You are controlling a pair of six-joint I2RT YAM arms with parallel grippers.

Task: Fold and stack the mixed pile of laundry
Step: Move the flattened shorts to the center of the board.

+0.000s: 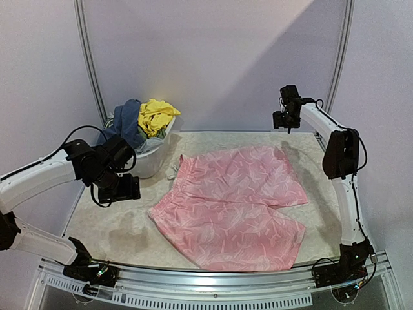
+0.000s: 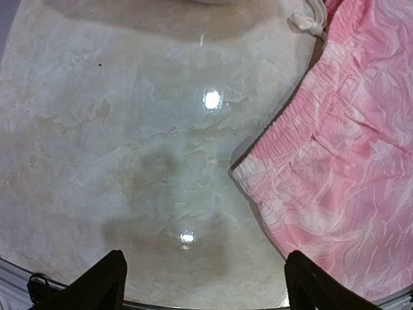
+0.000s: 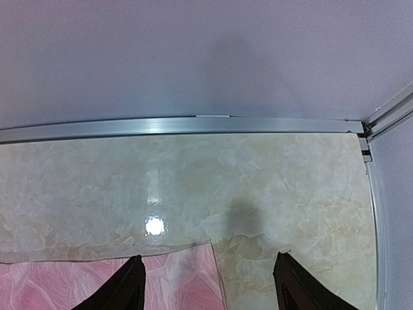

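Note:
My left gripper should next move down and to the right in the top view to close on the shorts waistband's near corner (image 1: 154, 212) (image 2: 248, 172), as it sticks out toward bare tabletop.
Pale pink patterned shorts (image 1: 235, 203) lie spread flat across the middle of the table, waistband to the left. The other pieces of the laundry pile sit heaped in a white tub (image 1: 153, 160): a yellow piece (image 1: 156, 116) and a blue-grey piece (image 1: 129, 123). My left gripper (image 1: 122, 192) hovers open over bare table just left of the waistband; in the left wrist view the left gripper (image 2: 205, 290) holds nothing and the shorts (image 2: 342, 161) fill the right side. My right gripper (image 1: 284, 121) hangs open high at the back right; the right gripper (image 3: 206, 287) is above the shorts' far corner (image 3: 174, 281).
The tub stands at the back left against the wall. A metal rail (image 3: 181, 124) runs along the table's back edge, with another down the right side. The shorts' white drawstring (image 2: 306, 19) trails off the waistband. Bare marble-patterned tabletop (image 2: 129, 161) lies left of the shorts.

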